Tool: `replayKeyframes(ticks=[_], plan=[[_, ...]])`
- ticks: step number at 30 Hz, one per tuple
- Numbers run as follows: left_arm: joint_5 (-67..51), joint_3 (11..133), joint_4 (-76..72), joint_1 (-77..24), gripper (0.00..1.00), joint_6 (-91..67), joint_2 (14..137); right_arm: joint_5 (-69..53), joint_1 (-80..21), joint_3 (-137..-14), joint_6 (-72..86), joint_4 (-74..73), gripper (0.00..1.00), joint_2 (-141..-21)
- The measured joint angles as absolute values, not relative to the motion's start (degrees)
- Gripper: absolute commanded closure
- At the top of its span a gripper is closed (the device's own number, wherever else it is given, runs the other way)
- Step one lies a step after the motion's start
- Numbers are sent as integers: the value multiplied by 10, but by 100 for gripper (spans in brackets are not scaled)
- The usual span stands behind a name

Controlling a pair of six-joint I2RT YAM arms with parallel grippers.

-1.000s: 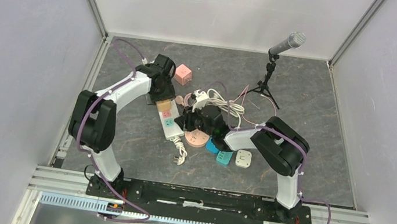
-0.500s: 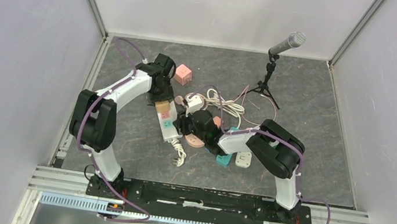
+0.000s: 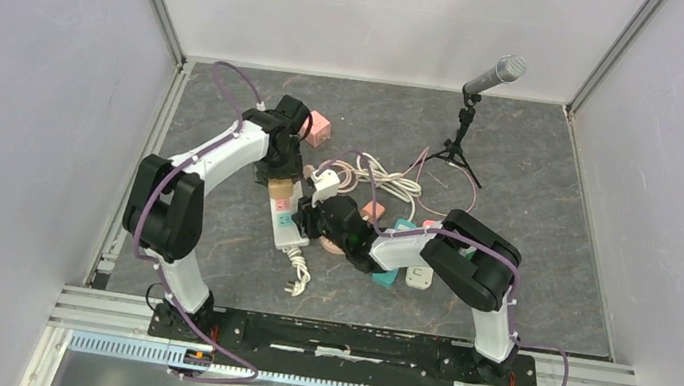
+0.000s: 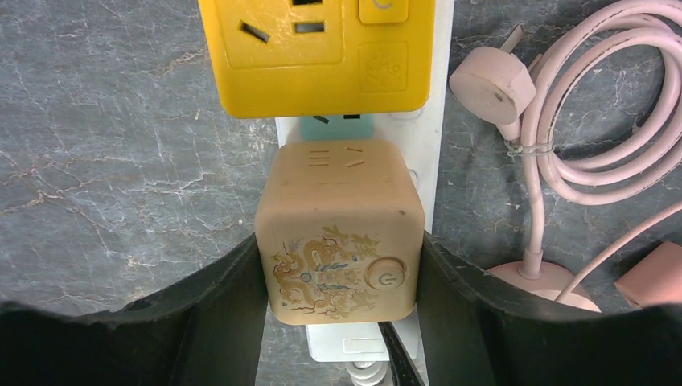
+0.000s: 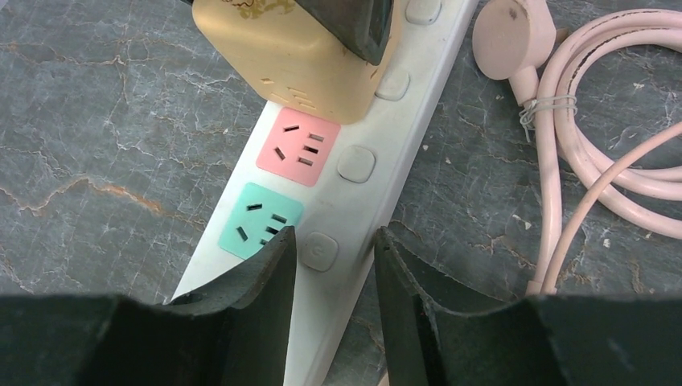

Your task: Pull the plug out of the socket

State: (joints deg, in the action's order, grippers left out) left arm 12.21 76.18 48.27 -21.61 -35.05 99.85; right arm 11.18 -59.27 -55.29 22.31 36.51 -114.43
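I need to pull the cube plug [image 4: 339, 233] up with my left gripper next, carry it left in the top view to clear tabletop, then lower it and let it go.
A tan cube plug [image 4: 339, 233] with a dragon print and a power button sits plugged into the white power strip [image 4: 434, 161]. My left gripper [image 4: 339, 277] is shut on its two sides. A yellow socket block [image 4: 314, 52] sits on the strip just beyond it. In the right wrist view the cube [image 5: 281, 56] is at the top, and my right gripper [image 5: 334, 249] stands open low over the strip [image 5: 402, 161], straddling a button beside the teal socket [image 5: 261, 217]. From above, the strip [image 3: 286, 216] lies between both grippers.
A coiled pink cable [image 4: 595, 121] with its round plug [image 4: 492, 84] lies right of the strip. A pink cube [image 3: 317, 127], a white adapter [image 3: 420, 277], a teal block [image 3: 387, 276] and a microphone stand [image 3: 464, 119] stand around. The strip's own cord plug [image 3: 295, 285] lies nearer the bases.
My left gripper has stayed on the tan cube plug. The right gripper has moved left onto the strip, whose near end and cord have shifted.
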Motion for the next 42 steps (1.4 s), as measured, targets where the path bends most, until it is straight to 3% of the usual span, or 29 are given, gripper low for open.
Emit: replayKeyframes(ticks=[22,31,42], plan=[[89,788,508,-205,65,-319,990,119,-595,-553,227,368,56,-1145],[81,783,525,-203,62,-316,893,119,-595,-542,231,386,56,-1145],[194,574,549,-187,58,-360,717,119,-595,-534,239,399,56,-1145]])
